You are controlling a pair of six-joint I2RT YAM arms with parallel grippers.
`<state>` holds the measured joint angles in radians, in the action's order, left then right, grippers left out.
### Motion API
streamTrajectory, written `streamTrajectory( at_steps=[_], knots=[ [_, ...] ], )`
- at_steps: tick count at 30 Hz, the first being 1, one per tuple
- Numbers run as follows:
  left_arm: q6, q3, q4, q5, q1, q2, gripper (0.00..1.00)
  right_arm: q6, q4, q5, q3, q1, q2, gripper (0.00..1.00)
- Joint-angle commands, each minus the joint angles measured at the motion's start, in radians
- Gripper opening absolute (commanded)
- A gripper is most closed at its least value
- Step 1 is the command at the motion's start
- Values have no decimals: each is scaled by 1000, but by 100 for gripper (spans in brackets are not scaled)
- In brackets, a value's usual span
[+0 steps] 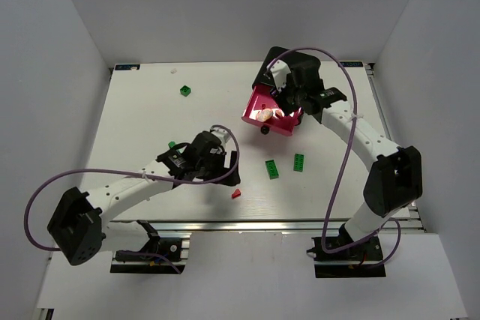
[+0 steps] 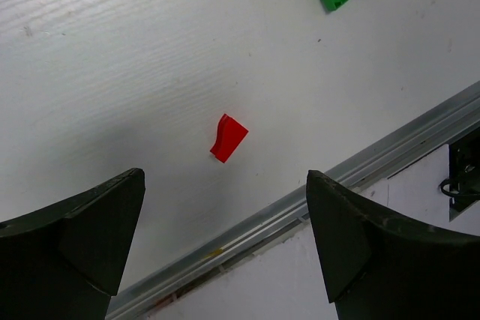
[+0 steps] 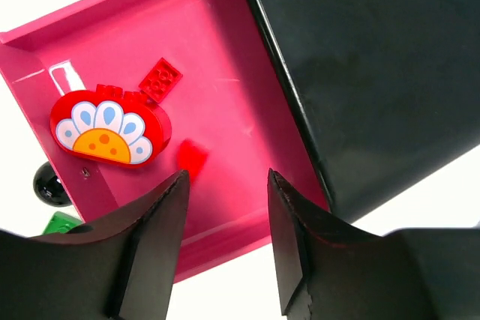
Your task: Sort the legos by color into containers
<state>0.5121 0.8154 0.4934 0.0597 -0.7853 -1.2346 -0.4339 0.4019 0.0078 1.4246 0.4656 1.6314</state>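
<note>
Red bricks are already in the pink drawer (image 1: 257, 102), so I should move my left gripper down and close it across the long sides of the small red lego (image 1: 236, 193).
The pink drawer (image 1: 257, 102) stands pulled out of the black cabinet (image 1: 300, 65). My right gripper (image 1: 288, 105) hovers over it, open, nothing between its fingers (image 3: 226, 177). In the drawer (image 3: 225, 58) lie a red flower-printed brick (image 3: 111, 127), a flat red brick (image 3: 160, 79) and a blurred red bit (image 3: 192, 160). My left gripper (image 1: 229, 171) is open (image 2: 225, 181) just above a small red lego (image 2: 229, 138), which lies on the table near the front edge (image 1: 236, 193). Two dark green flat legos (image 1: 271, 169) (image 1: 299, 162) lie mid-table. A green cube (image 1: 185, 91) sits toward the back, left of centre.
A small green bit (image 1: 172, 144) lies beside the left arm. The drawer's black knob (image 1: 265, 130) faces the table's middle. A metal rail (image 2: 315, 200) runs along the table's near edge. Purple cables loop over both arms.
</note>
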Motion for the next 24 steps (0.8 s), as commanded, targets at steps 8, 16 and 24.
streamTrajectory(
  at_steps=[8, 16, 24],
  knots=[
    [72, 100, 43, -185, -138, -137, 92, 150, -14, -222, -62, -59, -247, 13],
    [62, 179, 117, -317, -245, -293, 86, 239, -182, -567, -404, -136, -527, 24],
    [32, 222, 105, -374, -293, -410, 72, 219, -233, -724, -538, -208, -637, 9]
  ],
)
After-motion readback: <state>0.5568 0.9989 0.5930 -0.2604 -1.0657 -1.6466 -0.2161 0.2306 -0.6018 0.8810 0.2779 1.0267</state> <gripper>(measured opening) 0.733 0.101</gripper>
